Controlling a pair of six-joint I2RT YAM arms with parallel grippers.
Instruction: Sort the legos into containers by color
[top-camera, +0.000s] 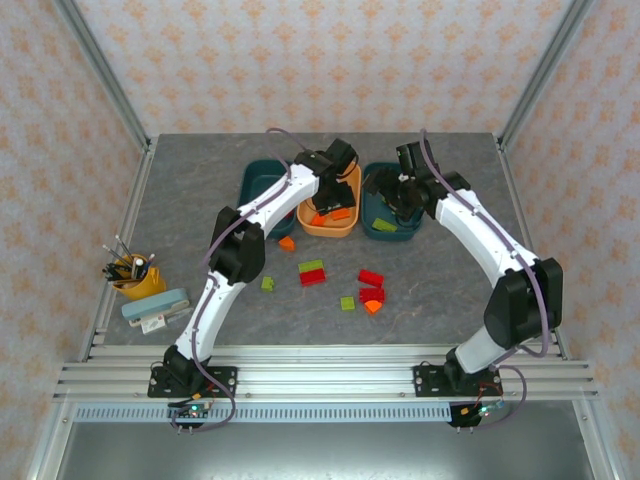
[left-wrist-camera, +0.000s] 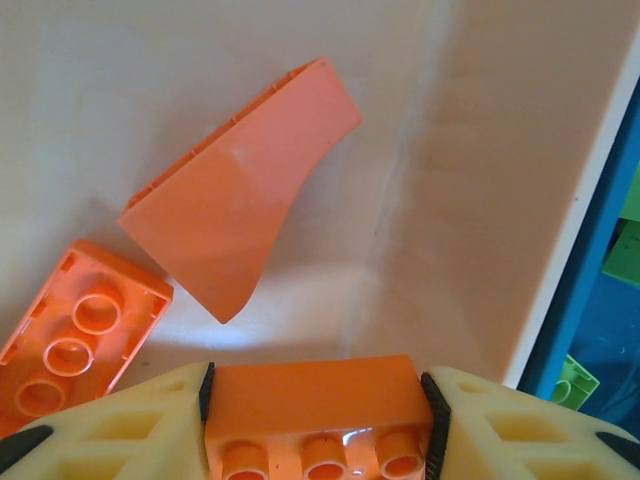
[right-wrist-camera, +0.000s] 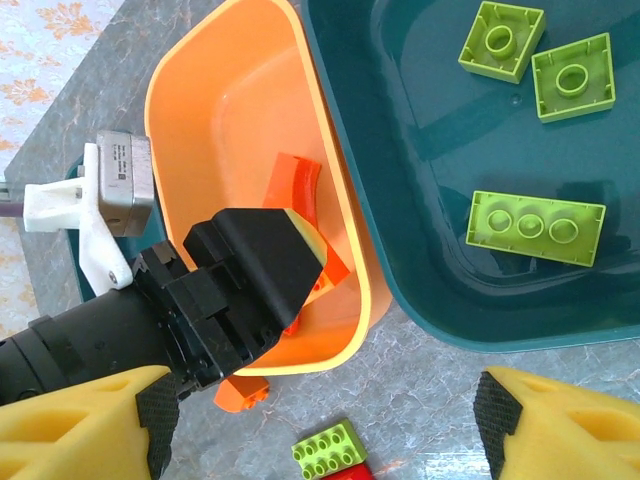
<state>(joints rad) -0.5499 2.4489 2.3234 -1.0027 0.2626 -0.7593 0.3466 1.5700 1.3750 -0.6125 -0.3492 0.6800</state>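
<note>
The small green brick (top-camera: 267, 285) lies loose outside the trays, so I need to move my right gripper back past the green-and-red pair next and down onto the brick.
My left gripper (left-wrist-camera: 318, 412) is shut on an orange brick (left-wrist-camera: 315, 395), held just above the floor of the orange tray (left-wrist-camera: 480, 150). An orange wedge (left-wrist-camera: 240, 195) and another orange brick (left-wrist-camera: 75, 330) lie in that tray. My right gripper (right-wrist-camera: 325, 420) hangs open and holds nothing, above the right teal tray (right-wrist-camera: 420, 150). That teal tray holds three yellow-green bricks (right-wrist-camera: 535, 227). The left teal tray (top-camera: 262, 185) stands left of the orange one.
Loose bricks lie on the table in front of the trays: an orange one (top-camera: 287, 243), a green-and-red pair (top-camera: 312, 270), a small green one (top-camera: 268, 283), a red one (top-camera: 371, 278) and more nearby. A pen cup (top-camera: 135, 275) and a stapler (top-camera: 155, 308) sit at the left edge.
</note>
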